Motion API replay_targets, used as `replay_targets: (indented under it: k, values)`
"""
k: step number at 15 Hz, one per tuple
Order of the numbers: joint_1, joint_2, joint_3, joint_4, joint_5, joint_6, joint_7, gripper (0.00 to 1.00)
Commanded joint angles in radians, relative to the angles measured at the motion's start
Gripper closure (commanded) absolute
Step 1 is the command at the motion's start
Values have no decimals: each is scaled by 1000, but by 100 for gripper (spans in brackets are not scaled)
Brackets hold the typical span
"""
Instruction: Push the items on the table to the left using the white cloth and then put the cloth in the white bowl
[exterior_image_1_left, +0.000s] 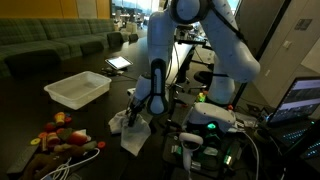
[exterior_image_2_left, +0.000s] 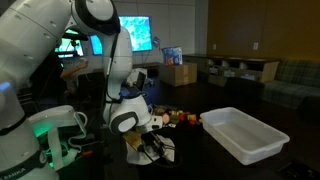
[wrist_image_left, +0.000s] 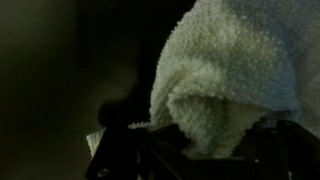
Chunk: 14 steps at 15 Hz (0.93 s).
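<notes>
The white bowl is empty and stands outward of my gripper, so my gripper will next lift the cloth up, carry it outward over the bowl's open inside and let it go.
My gripper (exterior_image_1_left: 136, 112) is shut on the white cloth (exterior_image_1_left: 133, 132), which hangs from the jaws just above the dark table. In an exterior view the gripper (exterior_image_2_left: 150, 140) and cloth (exterior_image_2_left: 140, 148) show low near the table's front. The wrist view is filled by the cloth (wrist_image_left: 225, 80), bunched between the dark fingers. The white bowl, a shallow rectangular tub (exterior_image_1_left: 78, 90), stands empty on the table; it also shows in an exterior view (exterior_image_2_left: 243, 133). A pile of small colourful items (exterior_image_1_left: 62, 135) (exterior_image_2_left: 178, 118) lies near the table's edge, also seen behind the arm.
A white cable (exterior_image_1_left: 85, 155) lies by the items. A VR headset with a green light and gear sit beside the arm. A laptop (exterior_image_1_left: 300, 98), cardboard boxes (exterior_image_2_left: 180, 73) and sofas (exterior_image_1_left: 50, 45) stand around the table.
</notes>
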Motion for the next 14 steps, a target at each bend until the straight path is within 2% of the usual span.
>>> replay_targets:
  k: [1, 7, 11, 14]
  values:
    - [125, 12, 11, 81, 113, 1, 66, 95]
    - [258, -1, 13, 201, 269, -76, 191, 95]
    - [263, -14, 50, 268, 292, -164, 293, 95]
    - [254, -46, 84, 277, 278, -181, 343, 95]
